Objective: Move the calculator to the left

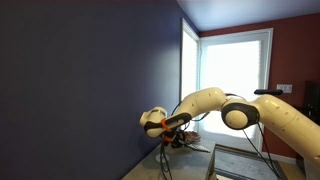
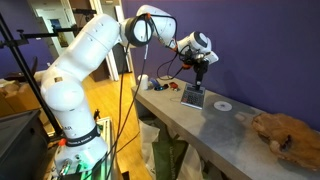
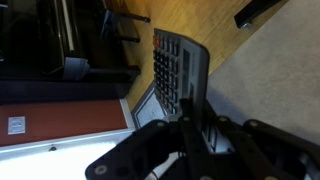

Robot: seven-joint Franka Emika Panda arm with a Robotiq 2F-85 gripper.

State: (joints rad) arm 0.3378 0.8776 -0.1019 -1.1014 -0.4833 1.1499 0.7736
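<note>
I will next lower the calculator toward the small objects, onto the bare tabletop short (image 2: 177,102) of them, with clear space to release.
The calculator (image 2: 192,98) is a dark-grey slab with a lighter face. It is held tilted in the air above the grey table (image 2: 205,135), close to the purple wall. My gripper (image 2: 200,78) comes down on it from above and is shut on its upper edge. In the wrist view the calculator (image 3: 172,60) shows its rows of keys, and the gripper fingers (image 3: 193,130) clamp its near edge. In an exterior view the gripper (image 1: 175,133) sits low beside the purple wall; the calculator can be made out there, held in its fingers.
A small white round disc (image 2: 222,105) lies on the table just beside the calculator. A shallow brownish bowl (image 2: 285,135) sits at the far end. Small objects (image 2: 155,85) stand at the other end. The purple wall (image 2: 260,50) runs right behind the table.
</note>
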